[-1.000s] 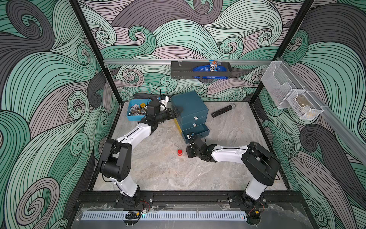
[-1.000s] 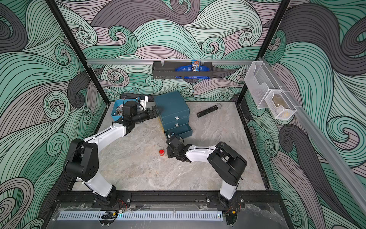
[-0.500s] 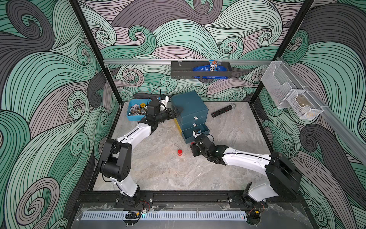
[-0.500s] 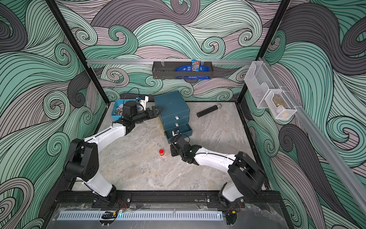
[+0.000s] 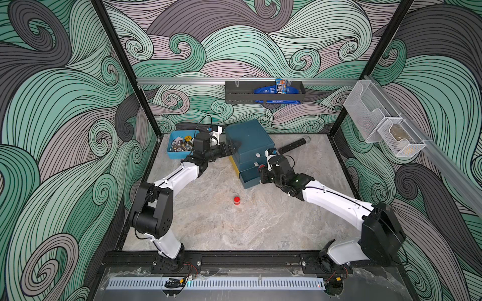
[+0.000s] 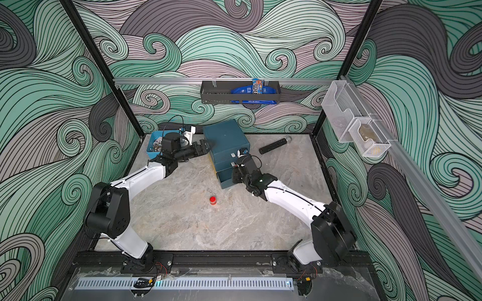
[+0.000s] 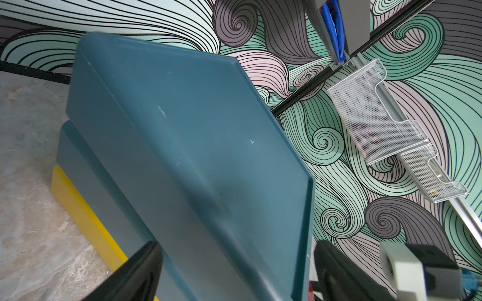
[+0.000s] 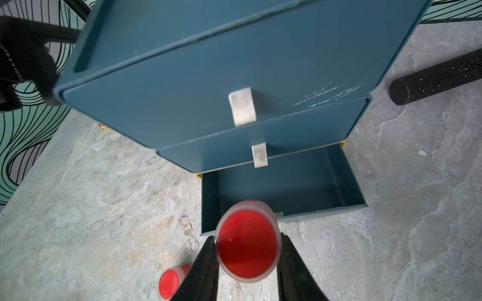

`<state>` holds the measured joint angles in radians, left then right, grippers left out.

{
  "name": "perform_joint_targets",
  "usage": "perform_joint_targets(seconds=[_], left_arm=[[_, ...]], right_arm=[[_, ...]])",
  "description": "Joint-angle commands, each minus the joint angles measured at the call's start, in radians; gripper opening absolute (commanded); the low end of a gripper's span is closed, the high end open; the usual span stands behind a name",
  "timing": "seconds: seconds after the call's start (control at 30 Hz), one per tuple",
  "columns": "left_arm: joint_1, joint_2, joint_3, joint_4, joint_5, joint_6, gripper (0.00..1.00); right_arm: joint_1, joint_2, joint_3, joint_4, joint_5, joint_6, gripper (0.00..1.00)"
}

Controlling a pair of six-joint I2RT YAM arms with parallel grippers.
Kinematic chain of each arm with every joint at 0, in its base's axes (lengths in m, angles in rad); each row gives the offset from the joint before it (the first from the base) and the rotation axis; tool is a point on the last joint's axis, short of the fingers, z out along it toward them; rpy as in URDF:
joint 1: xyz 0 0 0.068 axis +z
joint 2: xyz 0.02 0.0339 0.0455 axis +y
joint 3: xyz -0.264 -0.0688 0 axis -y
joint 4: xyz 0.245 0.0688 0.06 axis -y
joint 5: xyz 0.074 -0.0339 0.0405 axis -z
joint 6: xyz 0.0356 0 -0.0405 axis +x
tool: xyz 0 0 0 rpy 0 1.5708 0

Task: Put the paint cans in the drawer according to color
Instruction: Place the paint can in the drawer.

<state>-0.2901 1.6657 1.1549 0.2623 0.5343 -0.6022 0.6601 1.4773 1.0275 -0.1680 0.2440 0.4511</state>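
Note:
The robot's right gripper will next lower its red paint can into the open space on the bare bottom of the pulled-out tray (image 8: 268, 188) and let it go, because that space is below.
The drawer (image 5: 247, 140) (image 6: 225, 138) is a dark teal chest at the back of the table, its bottom tray (image 8: 281, 182) pulled out and bare inside. My right gripper (image 8: 247, 239) (image 5: 262, 173) is shut on a red paint can (image 8: 247, 250), which hangs above the pulled-out tray's front edge. A second red paint can (image 5: 237, 200) (image 6: 213, 200) (image 8: 172, 280) stands on the table in front of the chest. My left gripper (image 7: 238, 246) (image 5: 230, 148) is open wide, with its fingers on either side of the chest's upper left edge.
A light-blue bin (image 5: 180, 147) of metal bits sits behind my left arm. A black cylinder (image 5: 292, 146) (image 8: 438, 75) lies right of the chest. Small dark veins mark the table top by the tray's corner. A black shelf (image 5: 263, 95) and mesh trays (image 5: 383, 130) hang on the walls.
My right arm has stretched back from beside the standing red can to the pulled-out bottom tray, carrying its red can along. The left arm has stayed still.

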Motion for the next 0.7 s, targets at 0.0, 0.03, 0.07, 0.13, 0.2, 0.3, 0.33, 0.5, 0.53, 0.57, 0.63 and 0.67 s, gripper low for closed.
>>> perform_joint_targets(seconds=[0.0, 0.03, 0.07, 0.13, 0.2, 0.3, 0.33, 0.5, 0.53, 0.57, 0.63, 0.67], left_arm=[[0.004, 0.000, 0.003, 0.002, -0.004, 0.019, 0.94], [0.005, 0.000, 0.003, 0.002, -0.003, 0.019, 0.94], [0.005, 0.002, 0.004, 0.002, -0.004, 0.019, 0.94], [0.005, 0.001, 0.004, 0.000, -0.003, 0.018, 0.94], [0.005, 0.000, 0.003, 0.002, -0.004, 0.018, 0.94], [0.004, 0.003, 0.005, -0.002, -0.005, 0.020, 0.94], [0.005, 0.002, 0.006, -0.003, -0.005, 0.022, 0.94], [0.005, 0.002, 0.005, -0.001, -0.005, 0.020, 0.94], [0.005, 0.002, 0.006, -0.002, -0.005, 0.019, 0.94], [0.005, 0.002, 0.006, -0.001, -0.004, 0.019, 0.94], [0.005, 0.003, 0.006, -0.001, -0.004, 0.018, 0.94], [0.005, 0.002, 0.006, -0.001, -0.002, 0.018, 0.94]], right_arm=[[-0.013, 0.046, 0.032, -0.011, -0.045, -0.030, 0.21], [-0.016, 0.057, 0.038, -0.011, -0.047, -0.032, 0.20], [-0.021, 0.068, 0.043, -0.008, -0.048, -0.033, 0.20], [-0.026, 0.088, 0.049, -0.004, -0.047, -0.035, 0.20], [-0.032, 0.106, 0.046, 0.009, -0.046, -0.033, 0.19], [-0.043, 0.130, 0.033, 0.049, -0.049, -0.022, 0.19], [-0.046, 0.139, 0.029, 0.063, -0.054, -0.017, 0.19], [-0.059, 0.202, 0.026, 0.111, -0.068, -0.001, 0.19], [-0.060, 0.211, 0.027, 0.115, -0.069, 0.002, 0.19], [-0.060, 0.220, 0.026, 0.119, -0.071, 0.004, 0.21], [-0.060, 0.232, 0.023, 0.125, -0.067, 0.010, 0.33], [-0.061, 0.234, 0.020, 0.130, -0.064, 0.011, 0.40]])
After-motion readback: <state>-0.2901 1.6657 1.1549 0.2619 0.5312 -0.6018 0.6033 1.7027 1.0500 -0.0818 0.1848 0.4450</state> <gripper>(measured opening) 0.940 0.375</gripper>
